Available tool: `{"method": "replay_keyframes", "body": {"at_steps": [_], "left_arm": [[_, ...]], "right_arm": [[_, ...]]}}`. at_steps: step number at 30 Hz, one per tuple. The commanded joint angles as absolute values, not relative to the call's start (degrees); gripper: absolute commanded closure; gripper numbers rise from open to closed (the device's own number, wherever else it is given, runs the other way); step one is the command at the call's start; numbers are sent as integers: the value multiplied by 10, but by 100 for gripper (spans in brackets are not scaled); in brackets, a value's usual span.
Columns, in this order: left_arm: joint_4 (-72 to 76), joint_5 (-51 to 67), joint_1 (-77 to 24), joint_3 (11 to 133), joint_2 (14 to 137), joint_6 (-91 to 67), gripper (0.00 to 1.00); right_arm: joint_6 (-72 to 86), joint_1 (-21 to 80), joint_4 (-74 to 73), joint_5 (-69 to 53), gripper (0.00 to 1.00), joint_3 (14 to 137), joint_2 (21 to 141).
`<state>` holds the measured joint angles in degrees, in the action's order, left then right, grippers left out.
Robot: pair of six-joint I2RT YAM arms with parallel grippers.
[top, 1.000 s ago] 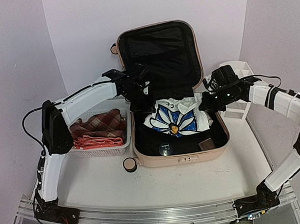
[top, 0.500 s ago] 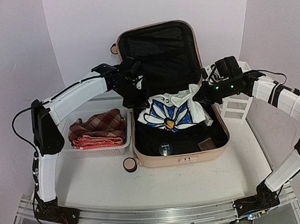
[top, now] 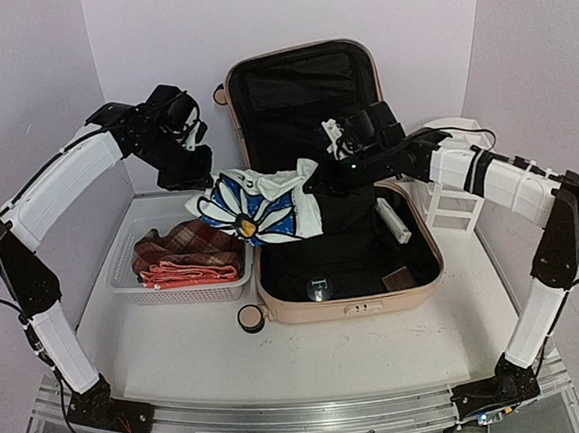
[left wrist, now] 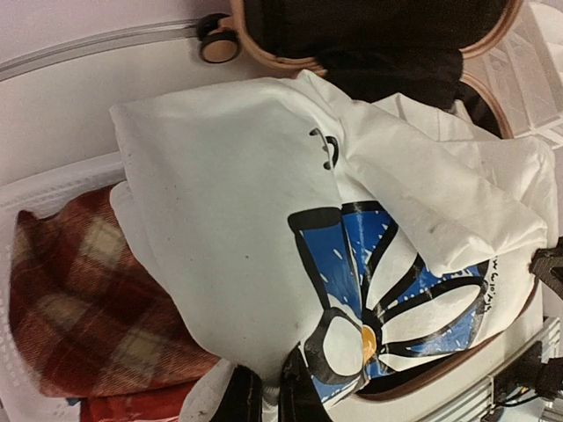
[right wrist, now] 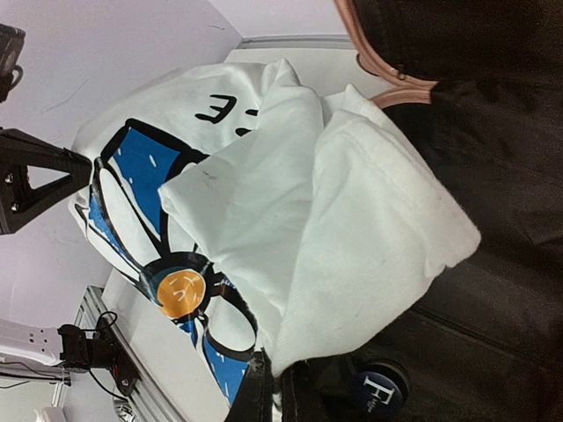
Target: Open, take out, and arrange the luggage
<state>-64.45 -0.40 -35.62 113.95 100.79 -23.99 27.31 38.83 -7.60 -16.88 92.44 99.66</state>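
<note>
My left gripper moves down and to the left in the top view next, onto the basket's end [top: 130,253] opposite the suitcase, to spread the shirt and release it.
The luggage [top: 349,306], a peach-pink hard-shell suitcase, lies open with its black-lined lid [top: 304,85] standing up at the back. A white T-shirt with a blue daisy print [top: 259,207] hangs in the air over the suitcase's left edge, stretched between both grippers. My left gripper [top: 200,187] is shut on the shirt's left end. My right gripper [top: 317,186] is shut on its right end. In the left wrist view the shirt [left wrist: 246,193] fills the frame above the pinching gripper [left wrist: 273,397]. The right wrist view shows the shirt [right wrist: 343,229] bunched at that gripper [right wrist: 280,389].
A white mesh basket [top: 180,293] left of the suitcase holds folded plaid cloth [top: 187,247]. A white drawer organizer [top: 459,208] stands at the right. Inside the suitcase lie a round dark disc [top: 318,289], a small brown box [top: 399,278] and a white item [top: 394,218].
Both arms have swung left and up with the daisy shirt, carrying it from the middle of the suitcase to over its left edge, near the basket.
</note>
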Motion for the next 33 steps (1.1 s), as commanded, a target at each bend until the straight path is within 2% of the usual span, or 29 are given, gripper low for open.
{"method": "replay_keyframes", "body": {"at_steps": [1, 8, 15, 26, 30, 32, 33], "left_arm": [[-690, -67, -314, 1114, 930, -192, 100], [-693, -74, -196, 1019, 857, -150, 100], [-684, -73, -103, 963, 864, -130, 100], [-578, -54, -85, 868, 969, -150, 99], [-577, -56, -84, 873, 999, -146, 91], [-579, -62, -85, 875, 994, -146, 79], [-579, -61, -85, 876, 983, -146, 68]], "right_arm": [[285, 420, -27, -158, 100, 1012, 1052], [309, 467, -5, -151, 100, 1126, 1181], [330, 494, 27, -134, 100, 1232, 1296], [335, 502, 44, -74, 98, 1251, 1405], [327, 502, 37, -62, 81, 1239, 1391], [312, 502, 34, -48, 76, 1219, 1368], [298, 502, 33, -39, 72, 1209, 1354]]}}
